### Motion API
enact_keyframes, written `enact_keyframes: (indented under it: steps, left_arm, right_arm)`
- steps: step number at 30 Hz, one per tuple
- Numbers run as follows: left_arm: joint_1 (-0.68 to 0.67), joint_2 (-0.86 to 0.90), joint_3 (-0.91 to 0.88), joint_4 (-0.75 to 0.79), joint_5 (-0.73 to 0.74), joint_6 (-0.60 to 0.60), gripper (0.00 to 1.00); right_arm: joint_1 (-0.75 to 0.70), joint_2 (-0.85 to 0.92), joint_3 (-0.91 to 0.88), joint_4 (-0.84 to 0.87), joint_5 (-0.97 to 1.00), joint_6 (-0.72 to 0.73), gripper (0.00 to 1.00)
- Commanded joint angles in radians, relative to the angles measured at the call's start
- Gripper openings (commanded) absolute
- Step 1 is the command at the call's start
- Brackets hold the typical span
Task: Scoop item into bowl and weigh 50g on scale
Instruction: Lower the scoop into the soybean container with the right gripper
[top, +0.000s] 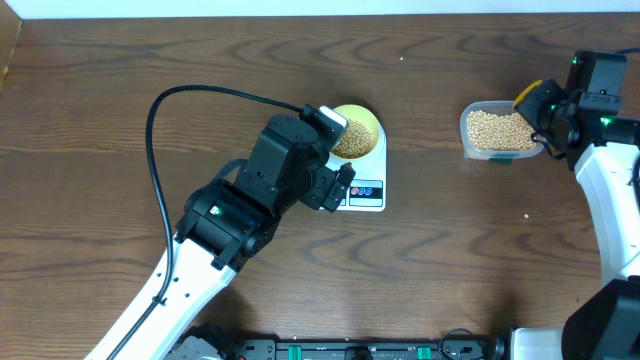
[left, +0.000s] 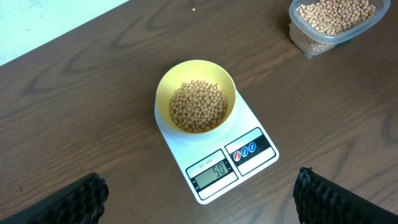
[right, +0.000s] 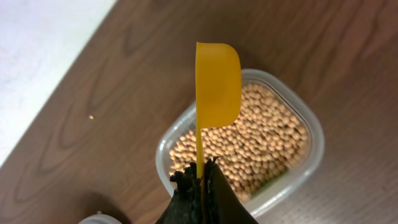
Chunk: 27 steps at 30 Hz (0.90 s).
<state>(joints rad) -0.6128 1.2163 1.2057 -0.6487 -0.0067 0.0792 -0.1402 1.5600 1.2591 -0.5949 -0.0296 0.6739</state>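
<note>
The scale (top: 366, 190) already shows the target weight, so next my right gripper will move back and down onto the beans in the clear tub (top: 508, 134) to release the scoop's handle.
The pale yellow-green bowl (left: 196, 96) stands on the white scale (left: 217, 149) and holds a heap of tan beans (left: 198, 106). The scale's display (left: 214, 171) reads 50. In the overhead view the bowl (top: 358, 132) and scale (top: 366, 190) are partly hidden by my left arm. My left gripper (left: 199, 202) is open and empty, just in front of the scale. My right gripper (right: 202, 180) is shut on the handle of a yellow scoop (right: 217, 78), held on edge above the clear tub of beans (right: 261, 134), which the overhead view (top: 497, 130) shows at the right.
A stray bean (right: 91, 116) lies on the wood left of the tub. A pale surface (right: 43, 56) borders the table's far edge. A white round object (right: 99, 219) shows at the bottom left of the right wrist view.
</note>
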Motion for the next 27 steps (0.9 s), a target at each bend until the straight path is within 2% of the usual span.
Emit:
enact_keyframes:
  steps: [1,13,21,25,27]
  left_arm:
    - [-0.004,-0.001,-0.010,-0.003,-0.013,0.003,0.97]
    - [-0.004,-0.001,-0.010,-0.003,-0.013,0.003,0.97]
    - [-0.004,-0.001,-0.010,-0.003,-0.013,0.003,0.97]
    - [-0.004,-0.001,-0.010,-0.002,-0.013,0.003,0.97]
    - [-0.004,-0.001,-0.010,-0.002,-0.013,0.003,0.97]
  right_arm:
    - [-0.004,-0.017,-0.001,-0.026,-0.010,0.014,0.01]
    - [-0.002,-0.017,-0.001,-0.128,-0.034,0.014,0.01]
    - [-0.002,-0.017,-0.035,-0.134,-0.063,0.014,0.01]
    - [-0.002,-0.017,-0.044,-0.127,-0.063,0.014,0.20]
    - [-0.002,-0.017,-0.044,-0.124,-0.063,0.014,0.25]
